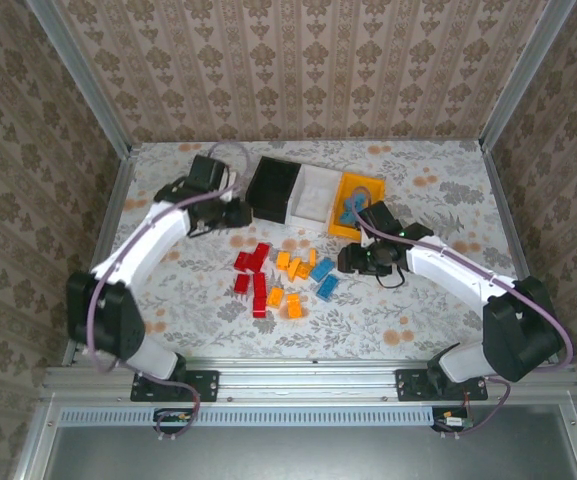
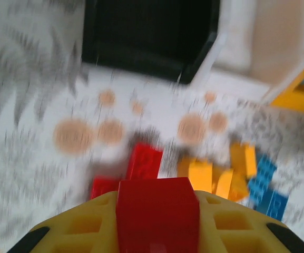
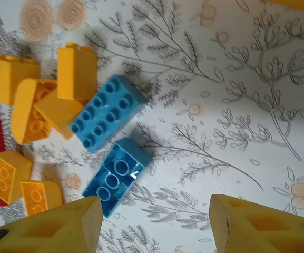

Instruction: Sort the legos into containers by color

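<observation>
The left gripper is still hovering beside the bin, so it will carry the red lego outward and over the open black bin (image 1: 274, 188) (image 2: 146, 37) to release it inside.
Red legos (image 1: 251, 268), orange ones (image 1: 293, 272) and blue ones (image 1: 323, 281) lie loose in the middle of the table. The containers stand in a row behind them: black (image 1: 273, 190), white (image 1: 318, 190) and orange-yellow (image 1: 360, 208), the last with something blue inside. My left gripper (image 1: 235, 213) hovers beside the black bin (image 2: 146, 37), shut on a red lego (image 2: 157, 211). My right gripper (image 3: 157, 226) is open just above the table, with a blue lego (image 3: 115, 176) lying by its left finger (image 3: 62, 226).
Metal rails (image 1: 108, 215) and patterned walls border the table. A second blue lego (image 3: 107, 110) and several orange ones (image 3: 62, 89) crowd the left of the right wrist view. Bare flowered tablecloth (image 1: 438, 200) lies to the right of the bins.
</observation>
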Controlling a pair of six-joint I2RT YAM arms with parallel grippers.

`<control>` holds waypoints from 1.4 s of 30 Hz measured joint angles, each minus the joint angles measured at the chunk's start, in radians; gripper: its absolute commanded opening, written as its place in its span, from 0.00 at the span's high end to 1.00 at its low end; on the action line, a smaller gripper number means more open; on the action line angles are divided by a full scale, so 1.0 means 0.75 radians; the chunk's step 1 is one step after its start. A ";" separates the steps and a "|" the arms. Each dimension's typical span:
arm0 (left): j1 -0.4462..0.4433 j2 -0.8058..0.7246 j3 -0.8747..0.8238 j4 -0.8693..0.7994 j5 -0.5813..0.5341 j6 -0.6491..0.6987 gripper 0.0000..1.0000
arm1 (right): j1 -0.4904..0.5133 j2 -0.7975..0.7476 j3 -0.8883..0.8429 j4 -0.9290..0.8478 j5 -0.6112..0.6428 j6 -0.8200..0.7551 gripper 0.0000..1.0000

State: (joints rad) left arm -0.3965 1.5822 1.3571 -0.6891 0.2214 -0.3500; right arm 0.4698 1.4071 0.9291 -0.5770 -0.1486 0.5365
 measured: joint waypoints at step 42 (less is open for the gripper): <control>-0.066 0.166 0.224 -0.157 -0.092 0.178 0.40 | 0.000 -0.209 -0.081 -0.101 0.048 0.018 0.42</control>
State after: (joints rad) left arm -0.4461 1.7069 1.5249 -0.8066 0.1528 -0.2165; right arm 0.4698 1.2507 0.8684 -0.6529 -0.1127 0.5503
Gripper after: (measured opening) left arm 0.595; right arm 0.576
